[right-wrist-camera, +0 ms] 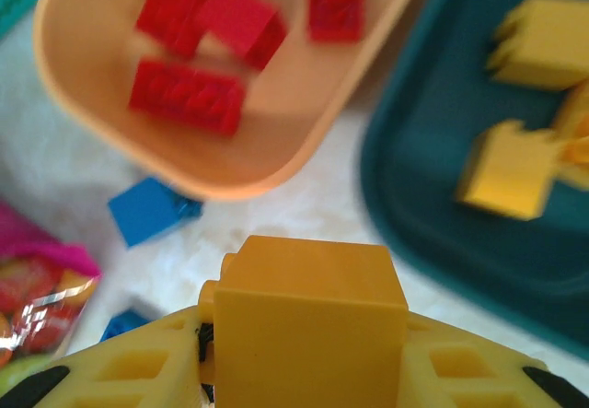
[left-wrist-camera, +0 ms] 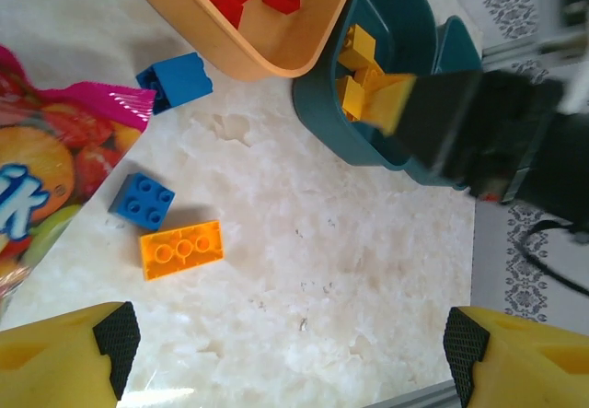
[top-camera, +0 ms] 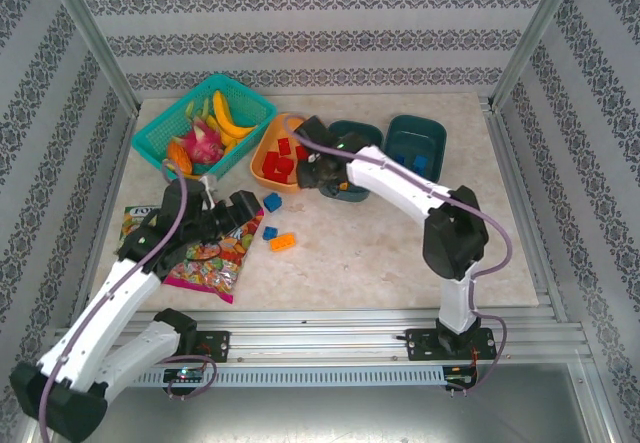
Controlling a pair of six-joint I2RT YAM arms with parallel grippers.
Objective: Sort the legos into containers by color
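Observation:
My right gripper should next move outward and down to release at the nearer teal container's far end (top-camera: pixel 357 130), outward and below, with yellow legos inside.
My right gripper (right-wrist-camera: pixel 308 362) is shut on a yellow lego (right-wrist-camera: pixel 308 316), held over the table between the orange container (right-wrist-camera: pixel 230 173) and the nearer teal container (right-wrist-camera: pixel 433 178). Red legos (right-wrist-camera: pixel 189 95) lie in the orange one and yellow legos (right-wrist-camera: pixel 511 169) in the teal one. From above, the right gripper (top-camera: pixel 318 175) sits between those containers; the second teal container (top-camera: pixel 415 145) holds blue legos. My left gripper (left-wrist-camera: pixel 290 343) is open above a candy bag, left of an orange lego (left-wrist-camera: pixel 181 250) and a blue lego (left-wrist-camera: pixel 143 200). Another blue lego (left-wrist-camera: pixel 175 80) lies by the orange container.
A teal lattice basket (top-camera: pixel 205 123) of toy fruit stands at the back left. Candy bags (top-camera: pixel 205 253) lie on the table under my left arm. The right arm stretches across the teal containers. Metal frame posts border the table.

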